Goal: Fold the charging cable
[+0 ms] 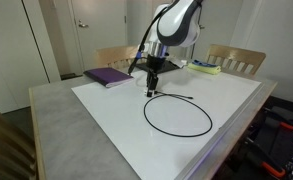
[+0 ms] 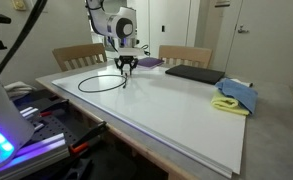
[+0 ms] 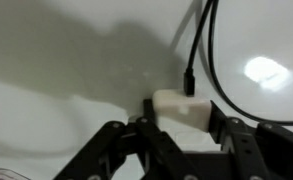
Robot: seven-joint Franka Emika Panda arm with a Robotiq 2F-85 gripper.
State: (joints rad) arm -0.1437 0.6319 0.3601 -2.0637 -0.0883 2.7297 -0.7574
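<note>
The white plug is already low, so I should next move my gripper away from the purple book [image 1: 108, 76] and let go of the plug on the bare tabletop by the loop [image 1: 159, 103].
The charging cable [image 1: 186, 128] is a thin black cord lying in a loop on the white tabletop; it also shows in an exterior view [image 2: 94, 82] and in the wrist view [image 3: 218, 60]. Its small white plug [image 3: 181, 108] sits between the fingers of my gripper [image 3: 179, 125], which is shut on it. In both exterior views the gripper [image 1: 152, 88] [image 2: 127, 70] is low at the table, at the loop's end near the purple book [image 1: 108, 76].
A white board [image 1: 226, 95] covers the grey table. A dark flat case [image 2: 194, 73] and a blue and yellow cloth [image 2: 236, 97] lie on it. Wooden chairs [image 1: 236, 58] stand behind the table. A cluttered rack [image 2: 36, 120] stands beside the table edge.
</note>
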